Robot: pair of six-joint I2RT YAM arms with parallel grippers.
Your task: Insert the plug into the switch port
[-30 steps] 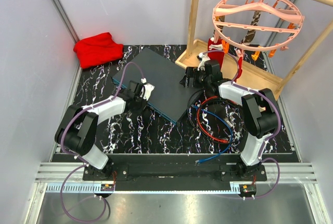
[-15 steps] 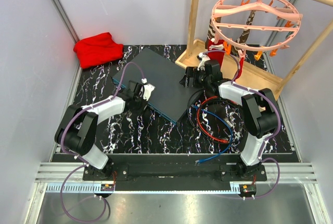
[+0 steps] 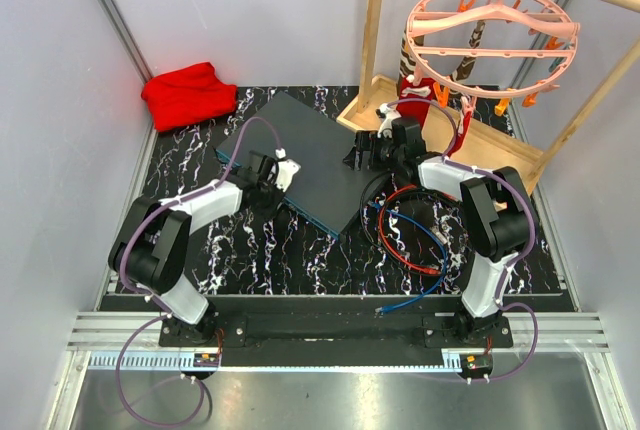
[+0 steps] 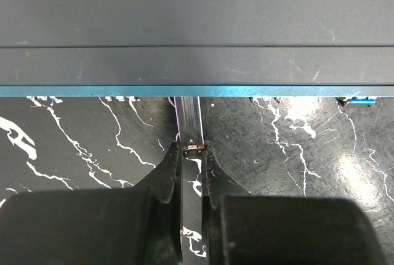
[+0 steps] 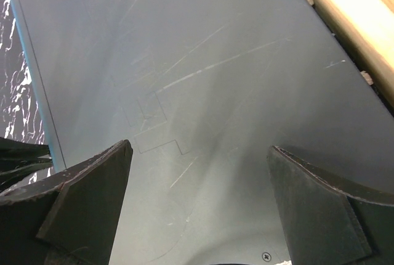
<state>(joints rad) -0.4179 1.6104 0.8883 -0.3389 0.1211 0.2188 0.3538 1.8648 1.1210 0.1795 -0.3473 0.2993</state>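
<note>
I should next push my left gripper straight toward the switch's teal front edge (image 3: 281,200) (image 4: 188,92) and then open it there.
The switch (image 3: 305,150) is a flat dark grey box lying slantwise mid-table, and it fills the top of the left wrist view (image 4: 197,18). Its teal front edge (image 4: 92,91) runs across that view. My left gripper (image 4: 192,151) is shut on the plug (image 4: 189,120), a small metal module. The plug's front end meets the teal edge; how deep it sits is hidden. In the top view my left gripper (image 3: 268,172) is at the switch's front edge. My right gripper (image 3: 365,153) is open and empty over the switch's top (image 5: 203,61).
A wooden tray (image 3: 490,145) with a wooden frame (image 3: 375,20) stands at the back right, and a pink hanger (image 3: 490,30) hangs from it. Red and blue cables (image 3: 410,240) coil right of the switch. A red cloth (image 3: 188,93) lies at the back left.
The pink hanger has swung a little to the left. My left gripper has edged slightly toward the switch with the plug. The right arm has barely moved.
</note>
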